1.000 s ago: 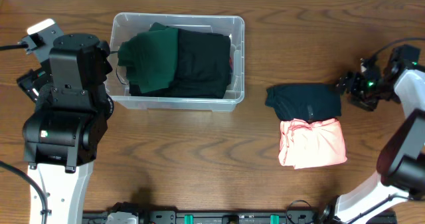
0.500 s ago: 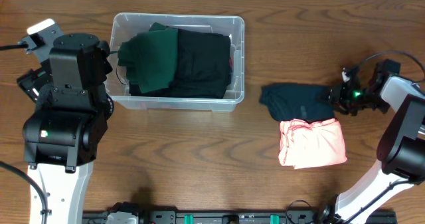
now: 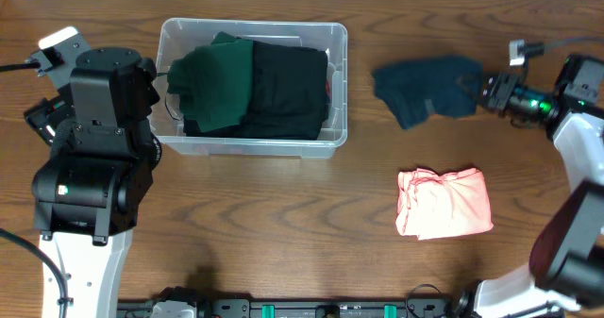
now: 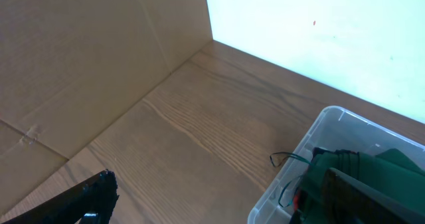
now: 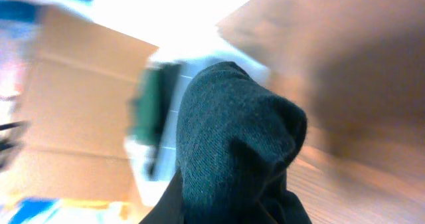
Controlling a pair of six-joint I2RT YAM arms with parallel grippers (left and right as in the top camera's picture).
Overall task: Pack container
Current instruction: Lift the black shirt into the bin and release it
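My right gripper will next swing to the left in the overhead view, go down onto the container's uncovered black garment point(image 3: 291, 93) point(image 5: 168, 94) and let go.
The clear plastic container point(image 3: 253, 146) stands at the back left of the table and holds a folded green garment point(image 3: 212, 82) and a black garment point(image 3: 288, 87). My right gripper point(image 3: 486, 92) is shut on the edge of a dark blue garment point(image 3: 429, 87), which hangs crumpled to the right of the container. In the right wrist view that dark blue garment point(image 5: 232, 151) fills the space at the jaws and hides the fingers. My left gripper point(image 4: 212, 211) is open and empty, left of the container's corner point(image 4: 312, 151).
A folded pink garment point(image 3: 444, 203) lies on the wooden table at the front right. The bulky left arm point(image 3: 94, 148) stands just left of the container. A cardboard wall point(image 4: 86, 51) rises along the table's left side.
My right gripper closed on the dark blue garment and lifted it off its place above the pink one, toward the table's far edge. The left arm stayed still.
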